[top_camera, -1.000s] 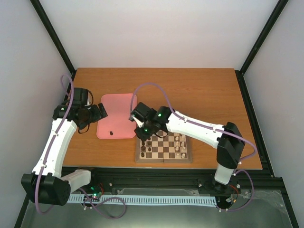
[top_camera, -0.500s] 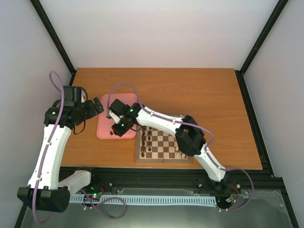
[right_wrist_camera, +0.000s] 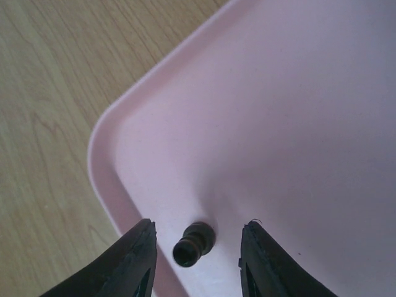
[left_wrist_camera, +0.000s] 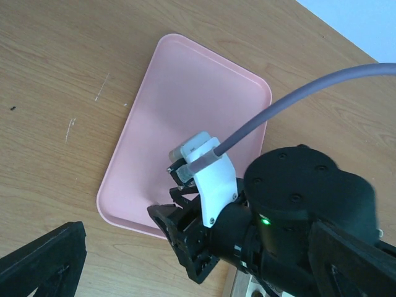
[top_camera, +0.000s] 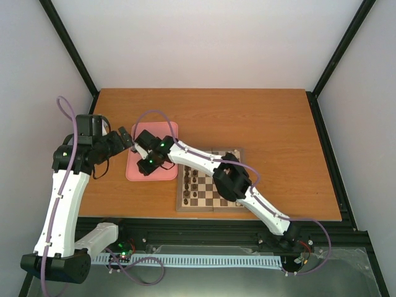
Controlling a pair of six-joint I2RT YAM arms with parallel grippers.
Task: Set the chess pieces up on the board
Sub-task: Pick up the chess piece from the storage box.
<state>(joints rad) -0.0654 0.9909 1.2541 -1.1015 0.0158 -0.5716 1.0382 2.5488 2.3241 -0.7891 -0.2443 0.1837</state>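
My right gripper lowers around the dark brown chess piece (right_wrist_camera: 193,242) next and closes, since the piece stands between its open fingers on the pink tray (right_wrist_camera: 297,124).
A single dark brown chess piece (right_wrist_camera: 193,242) stands on the pink tray (right_wrist_camera: 297,124) near its corner. My right gripper (right_wrist_camera: 197,263) is open, with one finger on either side of the piece and not touching it. In the top view the right gripper (top_camera: 147,166) hangs over the tray's near-left corner and hides the piece. The board (top_camera: 213,207) lies right of the tray, with several dark pieces (top_camera: 188,181) along its left columns. My left gripper (top_camera: 127,137) is open and empty at the tray's far-left edge. Its finger (left_wrist_camera: 43,266) shows in the left wrist view.
The pink tray (top_camera: 154,139) lies on the wooden table (top_camera: 260,117) left of the board. My right arm (top_camera: 204,159) stretches across the board's far-left corner and covers its right side. The right wrist (left_wrist_camera: 297,204) fills the left wrist view over the tray (left_wrist_camera: 185,93).
My right gripper has swung left from the board's far-left corner to the tray's near-left corner, over the lone dark piece. My left arm has risen.
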